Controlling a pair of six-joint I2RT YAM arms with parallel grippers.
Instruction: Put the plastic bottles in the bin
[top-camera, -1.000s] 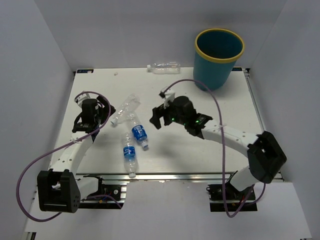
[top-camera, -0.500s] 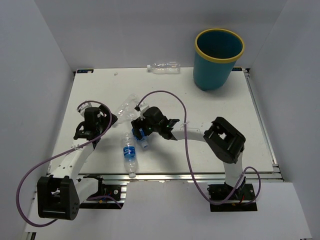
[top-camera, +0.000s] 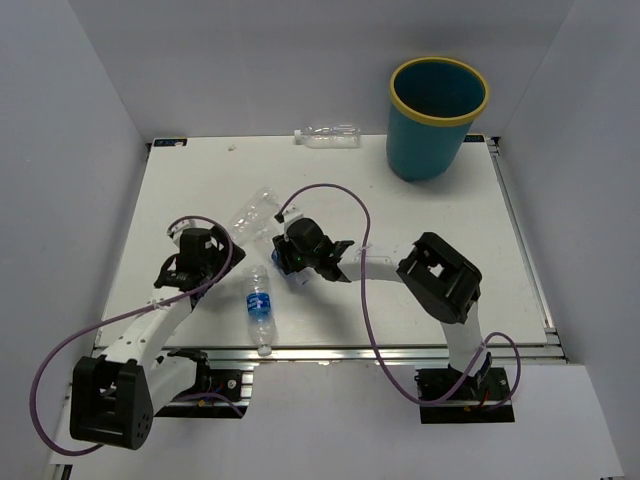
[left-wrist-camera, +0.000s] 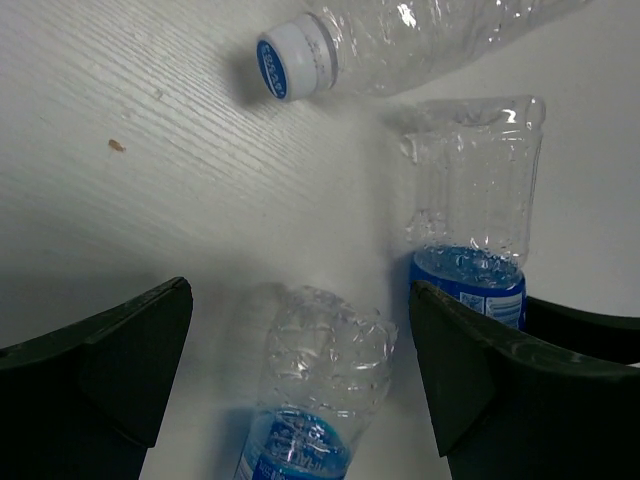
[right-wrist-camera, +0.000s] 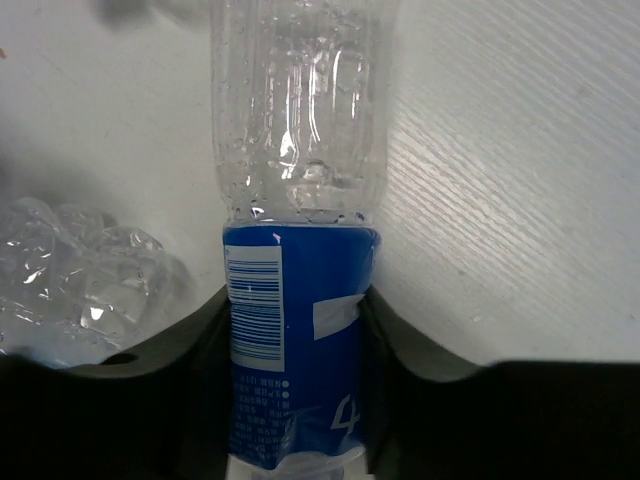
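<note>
I need to lower my left gripper next, back and to the right in the top view, onto the front bottle's blue label, because its open fingers are still too high and to the left of the bottle.
In the right wrist view my right gripper (right-wrist-camera: 297, 310) is shut on a clear bottle with a blue label (right-wrist-camera: 297, 250), one finger on each side of the label. From above, that gripper (top-camera: 292, 268) is low over the table's middle. An unlabelled clear bottle (top-camera: 255, 212) lies just behind it. Another blue-labelled bottle (top-camera: 260, 305) lies nearer the front edge. My left gripper (left-wrist-camera: 300, 400) is open, its fingers (left-wrist-camera: 120, 350) standing apart above the table, to the left of that bottle's crumpled base (left-wrist-camera: 325, 350) in the top view, without touching it. The teal bin (top-camera: 438, 115) with a yellow rim stands at the back right.
One more clear bottle (top-camera: 328, 134) lies against the back wall, left of the bin. White walls close in the table (top-camera: 450, 220) on the left, back and right. A purple cable (top-camera: 340, 200) loops above the right arm.
My right arm swung left from the table's middle to the blue-labelled bottle and its jaws closed on it. My left gripper moved a little toward the front and right, staying open.
</note>
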